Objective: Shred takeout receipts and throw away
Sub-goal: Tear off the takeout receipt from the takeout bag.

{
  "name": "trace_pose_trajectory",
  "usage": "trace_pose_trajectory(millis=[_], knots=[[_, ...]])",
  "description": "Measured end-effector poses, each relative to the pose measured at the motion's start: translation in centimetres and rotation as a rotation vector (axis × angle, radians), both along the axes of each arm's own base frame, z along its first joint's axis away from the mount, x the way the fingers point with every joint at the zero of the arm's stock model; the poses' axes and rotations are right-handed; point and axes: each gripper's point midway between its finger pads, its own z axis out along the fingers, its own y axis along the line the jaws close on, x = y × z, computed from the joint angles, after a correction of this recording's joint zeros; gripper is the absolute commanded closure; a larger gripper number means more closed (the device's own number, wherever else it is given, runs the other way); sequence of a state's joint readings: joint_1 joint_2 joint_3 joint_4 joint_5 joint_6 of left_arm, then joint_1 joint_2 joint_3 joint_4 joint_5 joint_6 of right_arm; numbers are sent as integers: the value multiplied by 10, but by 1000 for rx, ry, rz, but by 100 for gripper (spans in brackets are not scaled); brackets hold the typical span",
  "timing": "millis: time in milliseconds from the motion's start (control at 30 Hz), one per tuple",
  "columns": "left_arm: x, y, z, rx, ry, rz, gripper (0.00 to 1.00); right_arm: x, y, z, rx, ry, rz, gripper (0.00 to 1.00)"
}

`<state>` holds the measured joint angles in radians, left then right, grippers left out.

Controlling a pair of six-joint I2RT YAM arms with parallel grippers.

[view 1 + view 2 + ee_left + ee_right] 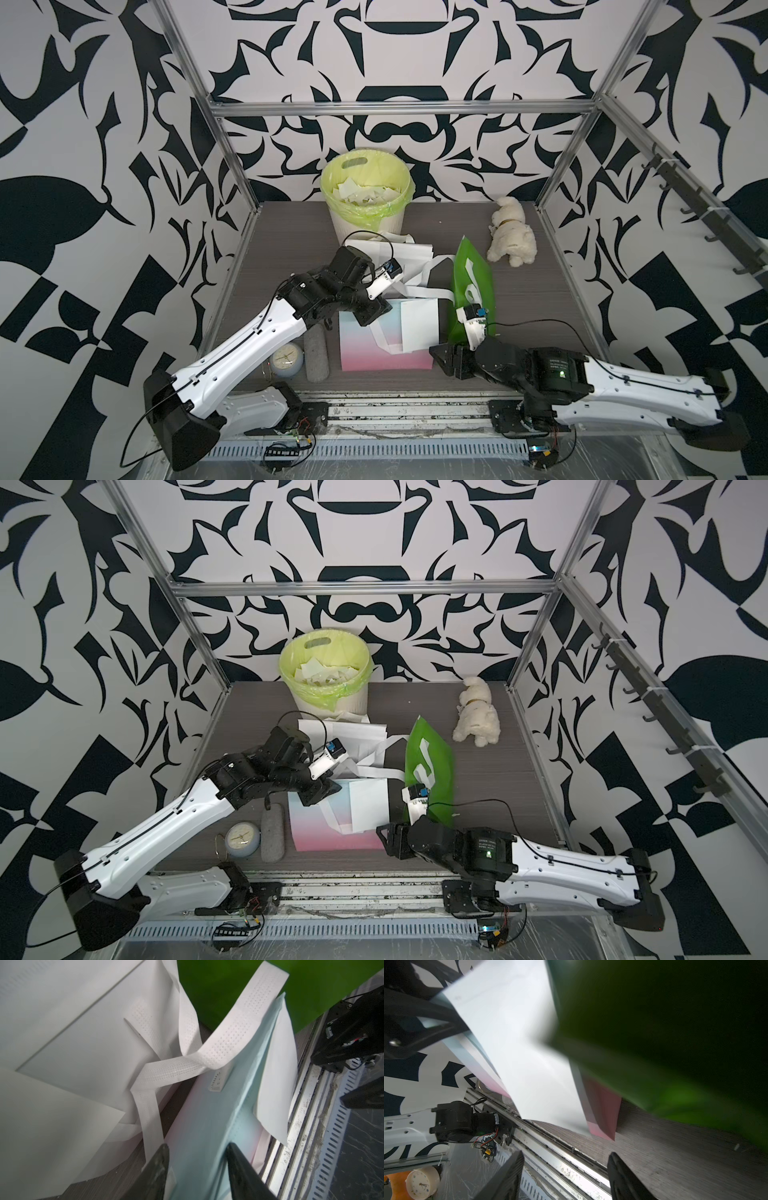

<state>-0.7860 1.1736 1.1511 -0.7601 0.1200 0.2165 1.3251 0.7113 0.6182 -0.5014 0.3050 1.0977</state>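
Note:
I need to move my right gripper toward the gift bag next with its fingers open and close it on the white receipt's near edge (422, 349) (563, 1126), because that edge sticks out free of the bag.
A white takeout receipt (419, 328) (368, 806) hangs down the front of the right half of a standing pink-to-blue gift bag (374, 357) (328, 837). It sticks out past the bag's edge in the wrist views (276, 1076) (525, 1053). My left gripper (374, 316) (197, 1147) is at the bag's far left corner, its jaws part open over the bag's blue end (207, 1126). My right gripper (436, 355) (564, 1159) stands open just right of the bag's near corner, with nothing between its fingers. Torn white scraps (365, 195) fill the lined bin (345, 228) at the back.
A white tote bag (411, 255) with loose straps lies behind the gift bag. A green bag (473, 274) lies to its right, and a plush dog (511, 237) sits further back. A small clock (286, 359) and a grey roll (316, 353) are at front left. A metal rail (395, 411) edges the table's front.

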Motion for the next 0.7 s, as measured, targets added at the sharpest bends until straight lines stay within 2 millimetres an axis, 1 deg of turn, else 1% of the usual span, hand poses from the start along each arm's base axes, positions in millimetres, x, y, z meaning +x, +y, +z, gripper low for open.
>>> trace_pose_trajectory(millis=[133, 267, 533, 700], knots=[[-1, 0, 0, -2, 2, -3, 52, 1, -1, -13, 35, -7, -14, 30], [-1, -1, 0, -4, 4, -5, 52, 3, 3, -20, 74, -14, -23, 30], [-3, -2, 1, -10, 10, -12, 52, 6, 13, -15, 159, -29, -31, 37], [-3, -2, 1, -13, 12, -15, 52, 9, 14, -11, 214, -48, -46, 41]])
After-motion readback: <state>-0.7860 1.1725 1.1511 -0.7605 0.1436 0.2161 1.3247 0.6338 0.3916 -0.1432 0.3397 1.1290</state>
